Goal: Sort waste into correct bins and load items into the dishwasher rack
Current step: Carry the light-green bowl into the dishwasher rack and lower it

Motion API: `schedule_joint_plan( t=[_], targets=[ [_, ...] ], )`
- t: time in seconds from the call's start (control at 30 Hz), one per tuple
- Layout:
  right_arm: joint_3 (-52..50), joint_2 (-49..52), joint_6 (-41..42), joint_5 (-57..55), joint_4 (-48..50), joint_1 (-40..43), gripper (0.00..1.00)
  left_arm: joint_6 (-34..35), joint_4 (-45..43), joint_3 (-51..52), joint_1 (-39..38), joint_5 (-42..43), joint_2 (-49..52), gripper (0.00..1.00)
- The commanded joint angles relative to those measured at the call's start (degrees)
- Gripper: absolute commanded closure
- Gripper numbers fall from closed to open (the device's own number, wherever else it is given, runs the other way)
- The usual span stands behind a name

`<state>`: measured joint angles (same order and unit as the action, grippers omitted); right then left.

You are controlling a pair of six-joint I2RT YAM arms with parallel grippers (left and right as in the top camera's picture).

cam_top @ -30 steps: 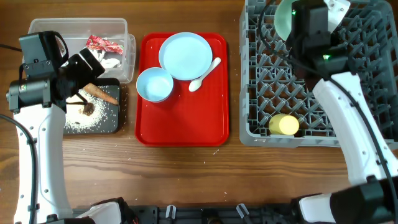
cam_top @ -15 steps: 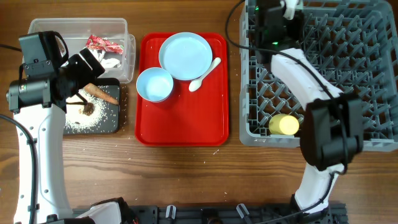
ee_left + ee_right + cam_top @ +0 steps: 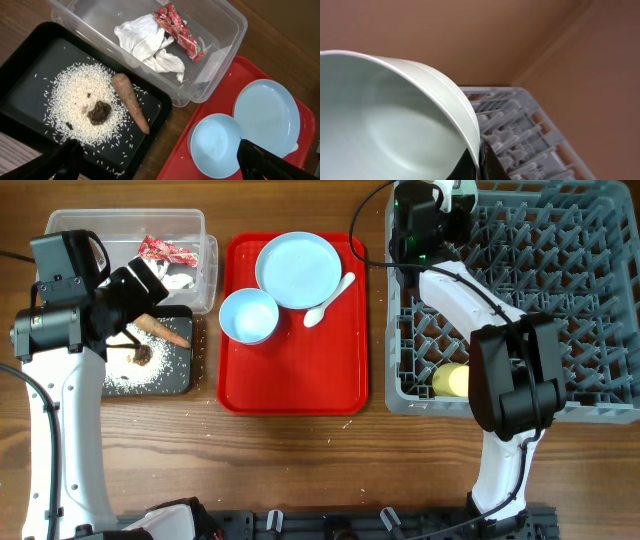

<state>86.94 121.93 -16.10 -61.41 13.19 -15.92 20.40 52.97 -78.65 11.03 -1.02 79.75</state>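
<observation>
The robot's right gripper needs to lower the mint-green bowl [image 3: 395, 125] next into the rack's far corner by the red serving tray and let it go there, because the bowl is still hanging above the rack's wires.
My right gripper [image 3: 479, 159] is shut on the rim of the mint-green bowl [image 3: 395, 125], held tilted above the far left corner of the grey dishwasher rack [image 3: 560, 300]; the bowl is hidden in the overhead view. The yellow cup [image 3: 452, 380] lies in the rack's near left corner. My left gripper [image 3: 165, 167] is open and empty above the black tray [image 3: 195, 370], which holds rice [image 3: 80, 100], the carrot-shaped stick [image 3: 131, 102] and the brown lump [image 3: 99, 111]. The clear tub [image 3: 125, 225] holds the red wrapper [image 3: 179, 30] and the napkin [image 3: 147, 45].
The flat red serving tray [image 3: 300, 380] lies between bins and rack. It carries the pale-blue plate [image 3: 298, 270], the pale-blue bowl [image 3: 248, 315] and the white spoon [image 3: 330, 298]. A few rice grains lie on the wood near the black tray.
My right arm has swung left along the rack's far edge to its far left corner, carrying the mint-green bowl out of the overhead view. The left arm has not moved.
</observation>
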Motion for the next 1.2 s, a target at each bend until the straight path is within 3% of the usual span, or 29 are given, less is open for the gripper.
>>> schedule_joint_plan(
  t=[0.0, 0.43, 0.73, 1.17],
  targets=[
    [0.9, 1.3, -3.5, -3.7, 0.5, 0.9, 0.96, -0.7, -0.1, -0.4, 0.1, -0.5, -0.7, 0.00],
    [0.7, 1.4, -3.2, -5.6, -4.0, 3.6, 0.96, -0.7, -0.1, -0.4, 0.1, -0.5, -0.7, 0.00],
    [0.7, 1.4, -5.4, -3.2, 2.5, 0.9, 0.96, -0.7, -0.1, -0.4, 0.1, -0.5, -0.7, 0.00],
    [0.7, 4.5, -4.9, 2.4, 2.2, 0.7, 0.96, -0.7, -0.1, -0.4, 0.1, -0.5, -0.7, 0.00]
  ],
)
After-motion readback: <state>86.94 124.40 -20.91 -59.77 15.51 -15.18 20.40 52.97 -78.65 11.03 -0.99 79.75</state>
